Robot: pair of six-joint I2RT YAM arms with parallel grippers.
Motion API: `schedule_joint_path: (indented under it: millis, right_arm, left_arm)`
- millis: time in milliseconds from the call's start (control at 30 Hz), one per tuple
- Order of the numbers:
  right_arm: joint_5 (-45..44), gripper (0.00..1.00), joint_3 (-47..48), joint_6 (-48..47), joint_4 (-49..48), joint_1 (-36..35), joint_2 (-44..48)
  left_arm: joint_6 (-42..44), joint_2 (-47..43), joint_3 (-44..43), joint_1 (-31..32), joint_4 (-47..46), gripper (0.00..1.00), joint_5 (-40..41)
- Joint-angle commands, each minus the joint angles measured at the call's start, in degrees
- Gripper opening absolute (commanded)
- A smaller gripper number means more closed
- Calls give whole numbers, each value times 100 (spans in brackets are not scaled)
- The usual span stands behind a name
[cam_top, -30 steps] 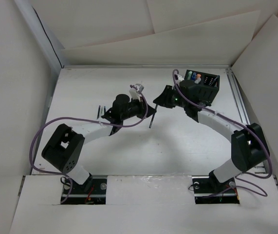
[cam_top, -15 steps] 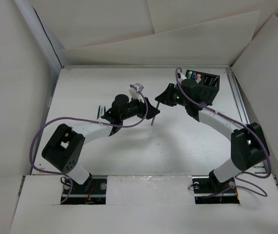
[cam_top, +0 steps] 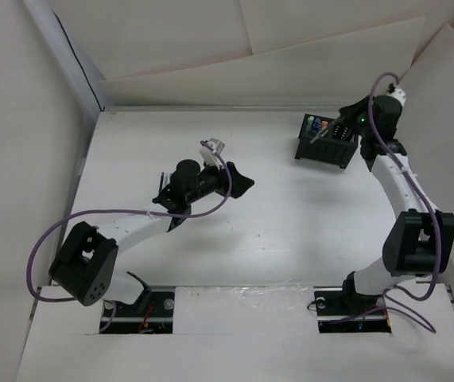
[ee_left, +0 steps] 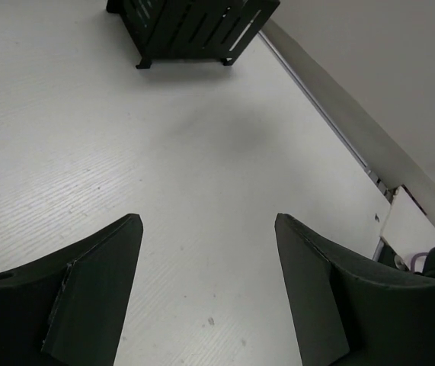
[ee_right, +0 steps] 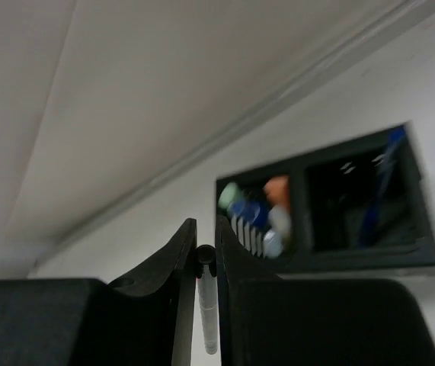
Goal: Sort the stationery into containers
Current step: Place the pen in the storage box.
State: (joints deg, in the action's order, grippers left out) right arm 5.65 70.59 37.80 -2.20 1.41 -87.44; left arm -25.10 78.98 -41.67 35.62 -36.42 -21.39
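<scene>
Next, my right gripper moves outward with a turn, then down, and releases the slim pen in the container's roomier section, as a long blue piece of stationery stands there.
The black divided container (cam_top: 327,149) stands at the back right of the table. Several pieces of stationery (cam_top: 316,123) with blue, orange and green tops stand in it. My right gripper (cam_top: 340,124) hovers over it, shut on a slim pen (cam_top: 319,137). In the right wrist view the gripper (ee_right: 206,229) clamps the pen (ee_right: 211,320) at its black cap, with the container (ee_right: 354,255) and its stationery (ee_right: 259,210) just beyond. My left gripper (cam_top: 239,183) is open over mid-table. Nothing lies between its tips (ee_left: 207,221), and the container (ee_left: 190,30) is far ahead.
White walls close in the table on the left, back and right. A metal rail (cam_top: 392,171) runs along the right edge. A small dark slim piece (cam_top: 161,180) lies beside the left arm's forearm.
My left gripper opened, let go of the pen and drew back left. My right gripper, shut on the pen, swung up and right to above the container.
</scene>
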Motion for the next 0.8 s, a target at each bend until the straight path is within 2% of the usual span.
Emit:
schedule_joint_path:
  millis: [0, 233, 367, 767]
  right_arm:
    - [-1746, 0, 630, -10, 113, 236, 79]
    - [-3603, 0, 2177, -607, 851, 298, -1116]
    - [-4009, 0, 2600, -827, 976, 298, -1635]
    - [-4485, 0, 2706, -1012, 1028, 61, -2436]
  left_arm:
    - [146, -32, -61, 7, 319, 68, 380]
    - [-56, 30, -175, 7, 496, 68, 451]
    - [-56, 30, -175, 7, 496, 68, 451]
    - [-56, 144, -228, 7, 557, 68, 504]
